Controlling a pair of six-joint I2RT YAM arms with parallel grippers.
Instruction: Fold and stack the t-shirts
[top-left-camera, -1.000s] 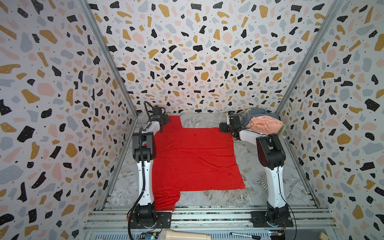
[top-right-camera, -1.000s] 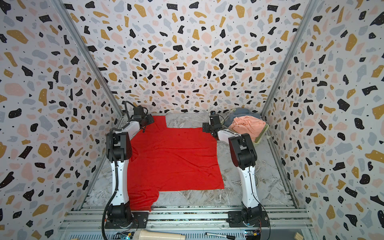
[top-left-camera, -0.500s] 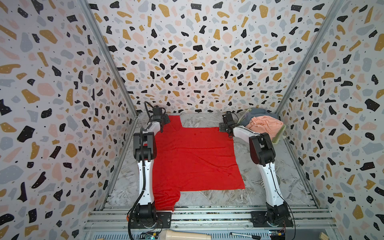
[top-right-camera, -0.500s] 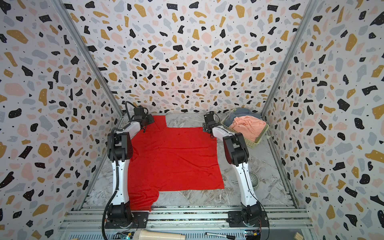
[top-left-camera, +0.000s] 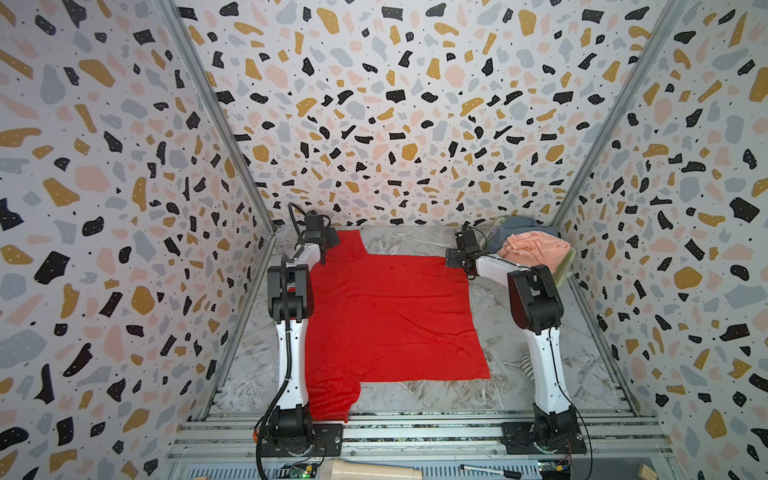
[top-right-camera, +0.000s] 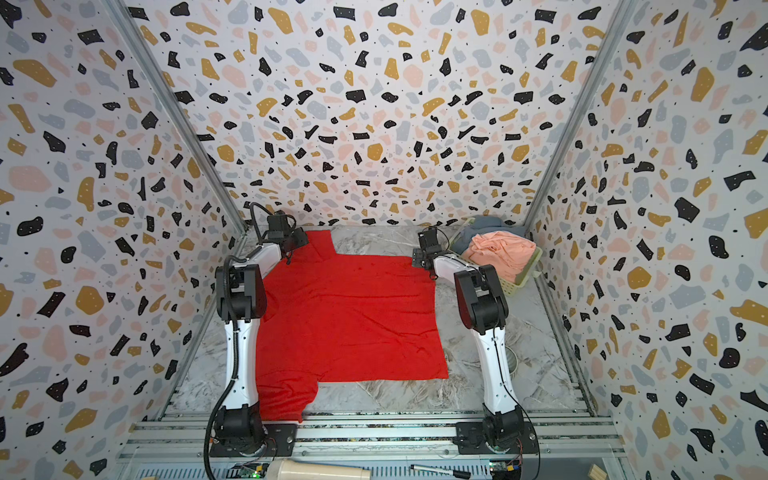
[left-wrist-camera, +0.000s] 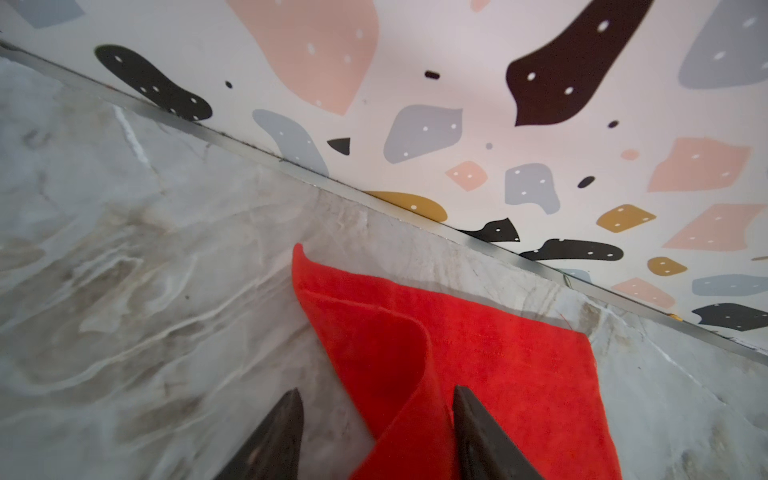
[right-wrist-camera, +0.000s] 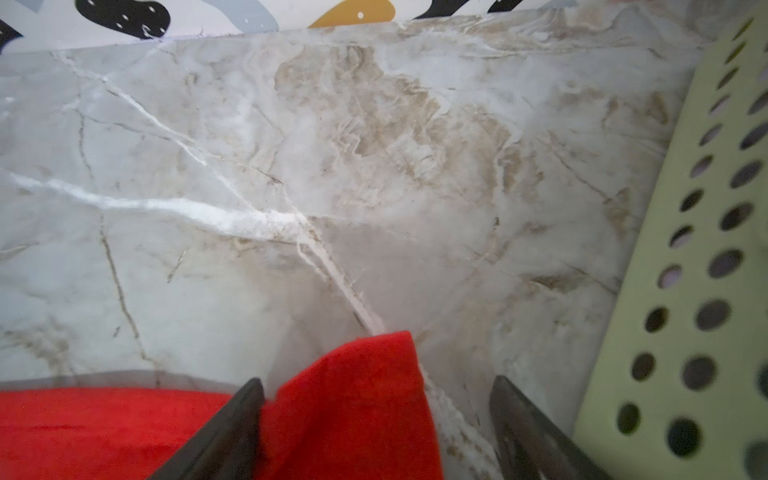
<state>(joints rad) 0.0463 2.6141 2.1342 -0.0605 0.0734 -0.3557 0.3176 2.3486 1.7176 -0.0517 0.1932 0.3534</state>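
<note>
The cloth already stands between my fingers, so next my left gripper will stay at the far sleeve's edge and draw its fingers together on the raised fold (top-left-camera: 333, 246) (left-wrist-camera: 414, 432).
The red t-shirt (top-left-camera: 386, 316) (top-right-camera: 345, 316) lies spread flat on the marble table. My left gripper (top-left-camera: 326, 243) (top-right-camera: 297, 241) is at its far left sleeve. In the left wrist view a raised fold of the red t-shirt (left-wrist-camera: 498, 374) stands between the open left gripper (left-wrist-camera: 376, 415). My right gripper (top-left-camera: 453, 259) (top-right-camera: 417, 259) is at the far right corner. There the lifted corner of the red t-shirt (right-wrist-camera: 353, 395) sits inside the open right gripper (right-wrist-camera: 376, 399), against one finger. A salmon-pink shirt (top-left-camera: 534, 249) (top-right-camera: 500, 253) and a grey-blue shirt (top-left-camera: 513, 226) (top-right-camera: 482, 226) are piled in the basket.
The pale green basket (top-right-camera: 521, 276) (right-wrist-camera: 685, 291) stands at the far right corner, close beside my right gripper. A striped mug (top-left-camera: 527, 365) sits by the right arm. The patterned walls close in on three sides. A cream cylinder (top-left-camera: 374, 471) and a pen (top-left-camera: 490, 471) lie on the front rail.
My right arm's elbow swung inward, then partly back out, and its gripper sank a little onto the shirt's far right corner. The left arm and the shirt have not moved.
</note>
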